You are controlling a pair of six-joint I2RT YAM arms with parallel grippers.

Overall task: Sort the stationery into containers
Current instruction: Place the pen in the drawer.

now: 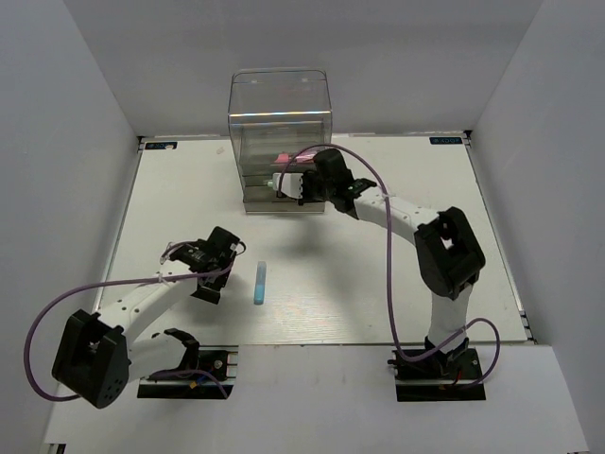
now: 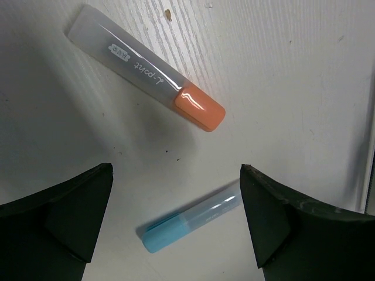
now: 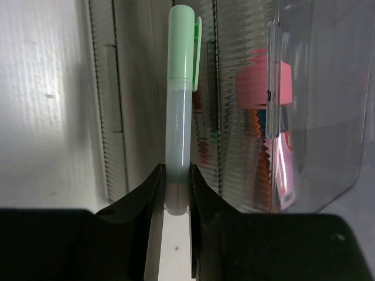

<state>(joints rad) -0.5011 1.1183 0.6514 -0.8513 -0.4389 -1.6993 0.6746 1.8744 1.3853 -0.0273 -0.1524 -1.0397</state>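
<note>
My left gripper turns away from the light blue marker next and lowers to the white marker's orange end point(image 2: 199, 108).
My right gripper point(image 3: 177, 187) is shut on the clear barrel of a teal-green-capped marker point(image 3: 180, 88), cap pointing away, right in front of the stacked see-through drawers point(image 3: 111, 117). In the top view this gripper point(image 1: 286, 183) is at the foot of the tall clear box point(image 1: 279, 123). My left gripper point(image 2: 176, 175) is open and empty above the table. A light blue marker point(image 2: 187, 225) lies between its jaws. A white marker with an orange tip point(image 2: 146, 76) lies just beyond it. In the top view the left gripper point(image 1: 225, 268) is beside the light blue marker point(image 1: 259, 282).
Pink items point(image 3: 272, 88) show inside the clear box, also seen from above point(image 1: 284, 156). White walls enclose the table on three sides. The right arm's cable point(image 1: 388, 218) loops over the table's right half.
</note>
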